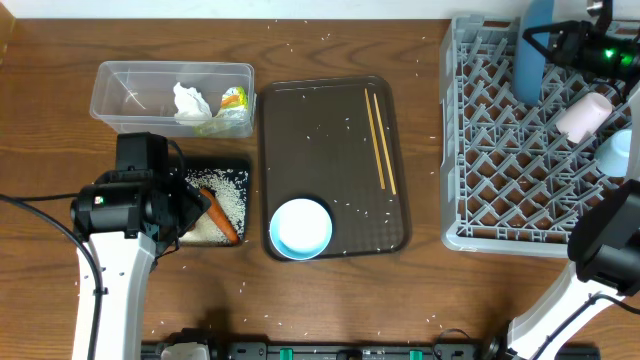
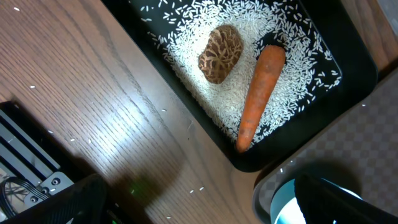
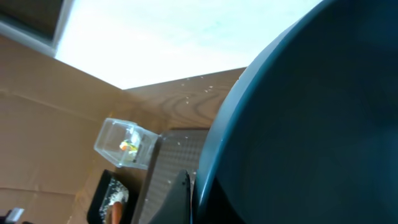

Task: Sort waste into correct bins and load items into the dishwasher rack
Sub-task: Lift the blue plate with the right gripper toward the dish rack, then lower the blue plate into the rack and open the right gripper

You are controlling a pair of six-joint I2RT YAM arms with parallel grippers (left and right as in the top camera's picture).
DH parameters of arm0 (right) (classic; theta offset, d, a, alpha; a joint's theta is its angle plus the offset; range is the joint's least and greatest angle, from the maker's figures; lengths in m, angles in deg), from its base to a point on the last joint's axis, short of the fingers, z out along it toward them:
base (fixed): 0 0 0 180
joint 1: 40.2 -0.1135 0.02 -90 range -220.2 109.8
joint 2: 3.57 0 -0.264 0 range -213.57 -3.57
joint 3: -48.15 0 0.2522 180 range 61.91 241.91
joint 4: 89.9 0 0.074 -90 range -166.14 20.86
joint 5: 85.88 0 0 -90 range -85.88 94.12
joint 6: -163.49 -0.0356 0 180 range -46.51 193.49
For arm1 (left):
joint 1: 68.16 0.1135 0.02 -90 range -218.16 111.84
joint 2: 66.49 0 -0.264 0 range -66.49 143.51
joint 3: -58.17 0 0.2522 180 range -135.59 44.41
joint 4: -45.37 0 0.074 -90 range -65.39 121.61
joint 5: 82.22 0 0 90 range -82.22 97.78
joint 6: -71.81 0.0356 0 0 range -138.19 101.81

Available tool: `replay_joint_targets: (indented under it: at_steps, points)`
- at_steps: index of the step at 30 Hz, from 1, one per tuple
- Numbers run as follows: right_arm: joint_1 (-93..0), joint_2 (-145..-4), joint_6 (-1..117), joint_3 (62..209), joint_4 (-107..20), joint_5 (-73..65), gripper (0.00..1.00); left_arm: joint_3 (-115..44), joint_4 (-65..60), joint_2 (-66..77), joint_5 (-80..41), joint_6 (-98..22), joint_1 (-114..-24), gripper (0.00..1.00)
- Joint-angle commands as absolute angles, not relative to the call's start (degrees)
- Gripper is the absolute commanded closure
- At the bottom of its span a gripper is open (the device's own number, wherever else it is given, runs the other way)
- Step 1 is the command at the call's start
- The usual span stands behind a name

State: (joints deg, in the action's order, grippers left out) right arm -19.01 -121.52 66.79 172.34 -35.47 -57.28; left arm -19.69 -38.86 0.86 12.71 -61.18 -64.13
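My right gripper moves slightly toward that side of the rack next, since the slots at the grey rack's edge (image 1: pixel 490 82) beside the brown serving tray stand empty, clear of the pink cup.
My left gripper (image 1: pixel 193 208) hangs open and empty over the black tray (image 1: pixel 238 170), which holds the orange carrot (image 2: pixel 260 93), the brown food lump (image 2: pixel 221 53) and white rice (image 2: pixel 273 31). The clear tub (image 1: pixel 130 80) holds the crumpled tissue (image 1: pixel 190 102) and the green-yellow wrapper (image 1: pixel 233 100). My right gripper (image 1: pixel 556 42) is shut on the dark blue plate (image 1: pixel 533 50) and holds it upright over the far side of the grey rack (image 1: pixel 500 150). The plate fills the right half of the right wrist view (image 3: pixel 311 112). A pink cup (image 1: pixel 584 115) and a light blue cup (image 1: pixel 618 150) lie in the rack.
The brown serving tray (image 1: pixel 320 150) lies mid-table with the wooden chopsticks (image 1: pixel 380 140) on it and the pale blue-white bowl (image 1: pixel 300 228) at its near left corner. Loose rice grains are scattered on the tray and the wooden table.
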Motion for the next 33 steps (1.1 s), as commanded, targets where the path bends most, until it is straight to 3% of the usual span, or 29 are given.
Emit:
replay_joint_targets:
  at_steps: [1, 16, 26, 33]
  points:
    - [-19.65, -121.25, 64.3, 171.93, -36.15, -61.98, 0.98, -19.67, -39.06, 0.95, 13.84, -60.21, -63.93, 0.02]
    - [-19.87, -122.46, 64.28, 171.93, -35.12, -62.51, 0.99, -19.67, -39.06, 0.95, 13.84, -60.21, -63.95, 0.02]
    - [-19.23, -123.79, 67.99, 172.32, -28.15, -43.84, 0.99, -19.67, -39.06, 0.95, 13.84, -60.21, -63.93, 0.02]
    - [-16.78, -123.79, 67.75, 172.54, -27.36, -43.1, 0.99, -19.67, -39.06, 0.95, 13.82, -60.21, -63.93, 0.02]
